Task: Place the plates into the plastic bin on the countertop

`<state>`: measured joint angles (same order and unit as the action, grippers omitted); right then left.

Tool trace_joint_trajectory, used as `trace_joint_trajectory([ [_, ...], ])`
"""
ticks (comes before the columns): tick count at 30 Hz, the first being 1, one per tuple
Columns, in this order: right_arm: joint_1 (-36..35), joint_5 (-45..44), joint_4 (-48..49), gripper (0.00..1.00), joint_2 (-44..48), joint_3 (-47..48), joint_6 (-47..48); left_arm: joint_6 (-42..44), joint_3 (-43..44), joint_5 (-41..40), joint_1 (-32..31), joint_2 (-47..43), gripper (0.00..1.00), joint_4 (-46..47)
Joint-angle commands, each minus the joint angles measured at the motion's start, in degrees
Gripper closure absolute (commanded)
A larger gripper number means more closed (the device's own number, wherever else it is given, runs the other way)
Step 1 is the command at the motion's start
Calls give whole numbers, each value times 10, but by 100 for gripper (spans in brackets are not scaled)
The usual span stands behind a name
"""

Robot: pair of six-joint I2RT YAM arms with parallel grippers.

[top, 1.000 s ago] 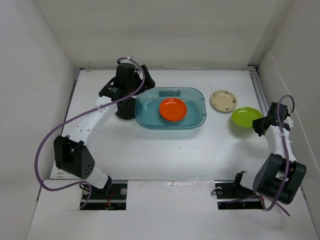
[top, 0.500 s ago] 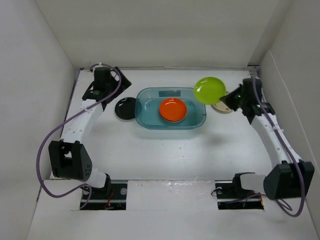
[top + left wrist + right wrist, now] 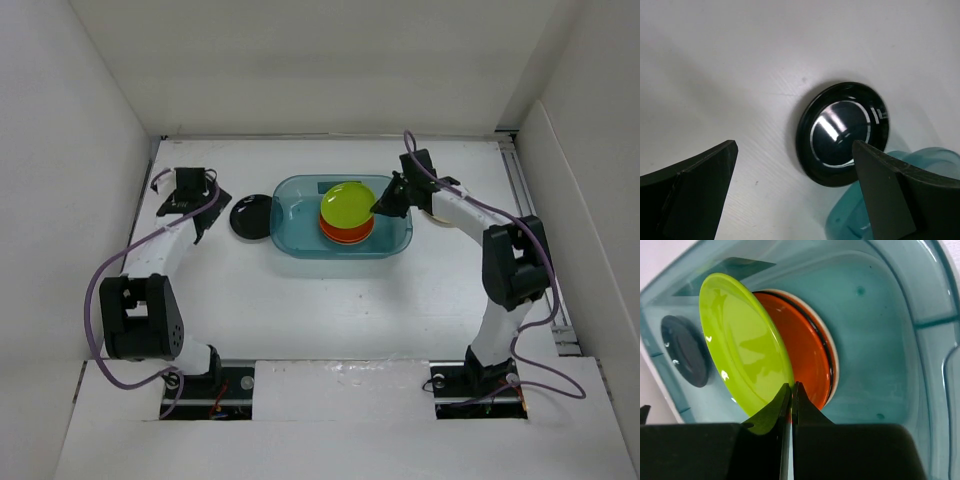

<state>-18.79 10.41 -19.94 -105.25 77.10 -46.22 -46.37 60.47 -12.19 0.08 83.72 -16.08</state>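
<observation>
My left gripper lowers onto the black plate (image 3: 250, 215) at its rim facing away from the bin next, since the opposite edge sits close beside the bin.
The teal plastic bin (image 3: 395, 240) stands mid-countertop. My right gripper (image 3: 385, 205) is shut on the rim of the lime green plate (image 3: 347, 203), holding it tilted inside the bin over an orange plate (image 3: 345, 236). In the right wrist view the gripper (image 3: 791, 388) pinches the green plate (image 3: 740, 345) above the orange plate (image 3: 807, 357), which tops a stack showing black and cream rims. A glossy black plate (image 3: 250, 215) lies on the countertop (image 3: 300, 300) just left of the bin. My left gripper (image 3: 207, 207) is open and empty left of it; the left wrist view (image 3: 795, 195) shows the plate (image 3: 842, 132) ahead.
White walls (image 3: 90, 150) enclose the countertop. The right arm crosses the spot right of the bin and hides the cream plate there. The bin's corner (image 3: 875, 215) shows at the lower right of the left wrist view, close to the black plate.
My right arm lifted the green plate from the right side and swung it left into the bin over the orange plate. My left arm drew back left, away from the black plate.
</observation>
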Motion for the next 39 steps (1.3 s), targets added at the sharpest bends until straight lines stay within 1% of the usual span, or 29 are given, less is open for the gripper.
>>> trace_joint_trajectory([
  [1,-3,21,49,100,-9,45,11,-9,-27,-20,0,-1,0,25],
  [3,2,21,44,99,-14,52,11,-9,-34,-8,0,5,0,30],
  [4,2,21,44,90,-14,52,17,-2,-34,6,0,14,0,36],
  [5,2,21,44,80,-9,43,17,-2,-34,12,0,21,0,36],
  [6,2,21,59,73,0,26,17,3,-34,18,0,26,0,36],
  [7,-5,21,59,62,20,18,17,3,-34,26,0,37,0,43],
  [8,-5,21,59,51,29,11,17,3,-39,37,0,44,0,43],
  [9,-11,14,59,36,40,6,17,3,-40,37,0,50,0,51],
  [11,-19,1,47,27,67,0,23,8,-46,56,0,67,0,65],
  [12,-32,-12,47,15,79,-5,23,8,-54,61,0,72,0,70],
  [13,-32,-19,40,11,93,-11,23,8,-54,61,0,79,2,70],
  [14,-41,-27,33,1,121,-20,28,8,-61,61,0,87,4,79],
  [16,-48,-40,18,1,148,-27,28,8,-61,66,0,93,8,79],
  [17,-48,-40,18,1,172,-34,28,8,-66,73,0,100,13,94],
  [18,-48,-40,12,1,185,-34,28,8,-66,74,0,108,14,100],
  [19,-48,-33,12,1,197,-41,33,8,-66,80,0,113,17,100],
  [21,-48,-33,7,1,236,-55,33,15,-66,91,0,131,25,112],
  [22,-48,-33,7,1,248,-55,33,15,-66,91,0,137,31,112],
  [25,-34,-33,1,1,292,-71,33,15,-66,99,0,155,39,119],
  [26,-26,-28,1,1,302,-76,38,9,-66,99,0,155,47,119],
  [29,-18,-28,-6,1,343,-86,39,4,-71,104,0,161,47,135],
  [31,-5,-28,-6,1,365,-99,39,4,-62,109,0,167,47,129],
  [33,9,-13,-6,1,373,-100,39,4,-51,110,0,173,51,129],
  [34,17,-8,-6,1,373,-100,39,4,-51,115,0,174,56,129],
  [38,31,5,-18,1,390,-105,44,4,-26,115,0,191,67,119],
  [39,39,5,-19,1,396,-105,44,4,-25,115,0,197,73,112],
])
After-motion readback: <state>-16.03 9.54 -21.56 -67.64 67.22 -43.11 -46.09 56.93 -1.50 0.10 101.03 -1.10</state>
